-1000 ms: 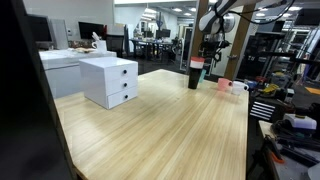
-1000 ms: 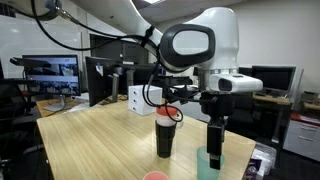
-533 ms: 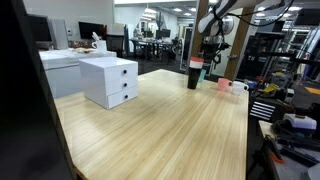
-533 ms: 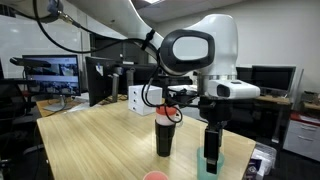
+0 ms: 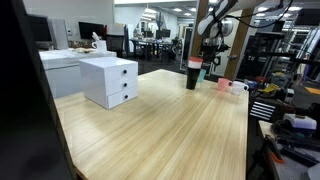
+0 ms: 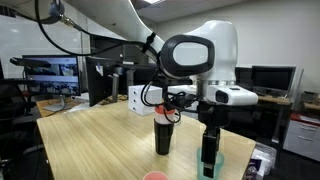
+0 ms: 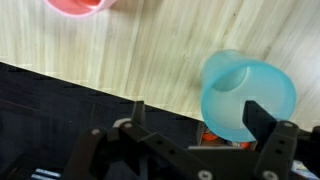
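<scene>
The cup's near rim [image 7: 208, 108] is already between my gripper's fingers, so next one finger will go down into the light blue cup and the other outside it.
My gripper [image 7: 200, 110] is open and points down over the table's edge. A light blue cup [image 7: 245, 92] stands upright under it, partly between the fingers, with the right finger over its rim. In an exterior view the gripper [image 6: 209, 160] hangs low at the teal-blue cup [image 6: 214, 168]; whether it touches is not clear. A black tumbler with a red band [image 6: 164, 135] stands beside it, also seen in an exterior view [image 5: 193, 75]. A pink cup [image 7: 75, 5] is close by on the wood.
The wooden table [image 5: 150, 130] carries a white drawer unit [image 5: 110, 80], which also shows in an exterior view [image 6: 140, 98]. A pink cup [image 5: 224, 84] and a white cup [image 5: 237, 87] sit near the table's far edge. Monitors [image 6: 55, 75] stand behind.
The gripper has moved down toward the light blue cup. The cups and tumbler have not moved.
</scene>
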Robot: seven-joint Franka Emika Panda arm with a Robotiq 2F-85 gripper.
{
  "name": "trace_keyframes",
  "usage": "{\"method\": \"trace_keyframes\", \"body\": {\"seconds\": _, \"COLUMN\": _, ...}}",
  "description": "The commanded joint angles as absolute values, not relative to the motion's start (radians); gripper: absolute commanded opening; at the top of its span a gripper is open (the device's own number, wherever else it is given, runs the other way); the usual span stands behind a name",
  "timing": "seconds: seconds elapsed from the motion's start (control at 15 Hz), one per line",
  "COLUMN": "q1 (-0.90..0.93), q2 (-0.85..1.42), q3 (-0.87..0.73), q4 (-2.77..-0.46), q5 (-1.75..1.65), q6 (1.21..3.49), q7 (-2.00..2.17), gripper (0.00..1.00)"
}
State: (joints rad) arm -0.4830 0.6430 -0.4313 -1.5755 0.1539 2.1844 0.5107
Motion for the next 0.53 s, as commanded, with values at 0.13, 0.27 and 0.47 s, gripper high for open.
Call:
{"method": "trace_keyframes", "body": {"seconds": 0.13, "q1": -0.504, "q2": 0.673, "q3": -0.418, "q4": -1.548, "q5": 0.175, "q6": 2.157, "q7": 0.508, "gripper": 1.0}}
{"method": "trace_keyframes", "body": {"seconds": 0.27, "q1": -0.504, "q2": 0.68, "q3": -0.418, "q4": -1.547, "q5": 0.175, "q6": 2.155, "q7": 0.51, "gripper": 1.0}}
{"method": "trace_keyframes", "body": {"seconds": 0.47, "q1": -0.503, "q2": 0.683, "q3": -0.417, "q4": -1.55, "q5": 0.177, "q6": 2.162, "q7": 0.509, "gripper": 0.74}}
